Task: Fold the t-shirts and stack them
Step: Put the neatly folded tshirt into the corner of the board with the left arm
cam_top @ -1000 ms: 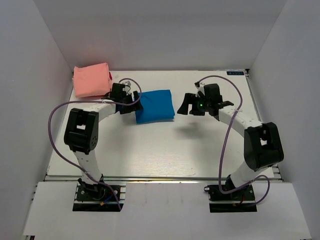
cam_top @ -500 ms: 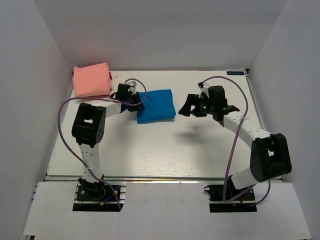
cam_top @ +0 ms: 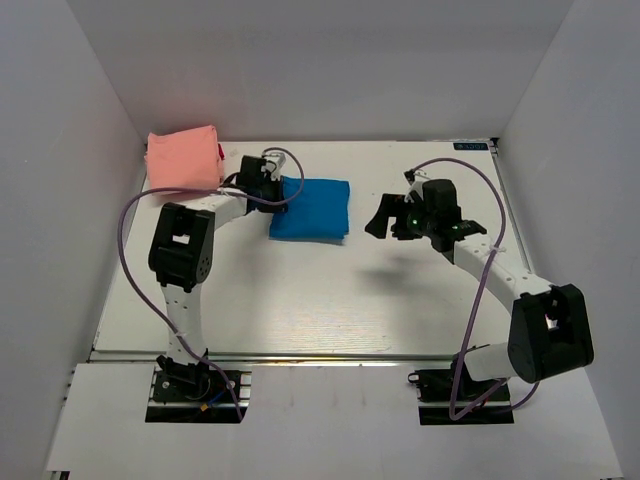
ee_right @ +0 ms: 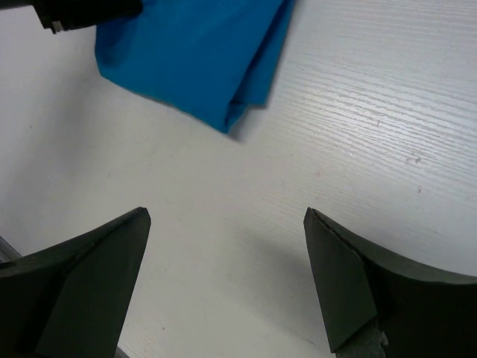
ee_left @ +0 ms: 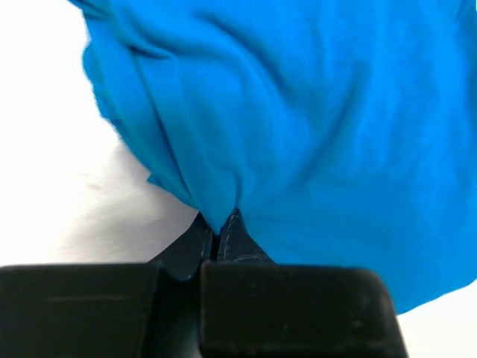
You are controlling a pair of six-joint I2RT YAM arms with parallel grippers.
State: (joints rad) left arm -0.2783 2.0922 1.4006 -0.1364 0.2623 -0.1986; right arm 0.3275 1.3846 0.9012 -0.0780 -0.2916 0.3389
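Note:
Next I need to lift my left gripper and carry the blue t-shirt (cam_top: pixel 312 208) onto the salmon-pink t-shirt (cam_top: pixel 184 159), then release it, since the salmon-pink t-shirt lies to the gripper's left in the top view.
The bright blue t-shirt (cam_top: pixel 312 208) lies folded near the middle of the white table. My left gripper (cam_top: pixel 279 192) is shut on its left edge. In the left wrist view the blue t-shirt (ee_left: pixel 298 127) fills the frame, and a pinch of cloth runs into the closed tips of the left gripper (ee_left: pixel 219 230). The salmon-pink t-shirt (cam_top: pixel 184 159) rests folded at the far left corner. My right gripper (cam_top: pixel 383 214) hangs open to the right of the blue one. In the right wrist view the right gripper (ee_right: pixel 227 216) spans bare table, with the blue t-shirt (ee_right: pixel 197 56) beyond it.
White walls (cam_top: pixel 60 200) close in the table on the left, right and back. The table's near edge rail (cam_top: pixel 320 355) runs in front of both arm bases. Purple cables (cam_top: pixel 125 240) loop from each arm.
My left gripper has moved a little toward the back and shut on the blue t-shirt's left edge; that shirt has shifted slightly. The right arm has drifted right and drawn back slightly, jaws still open.

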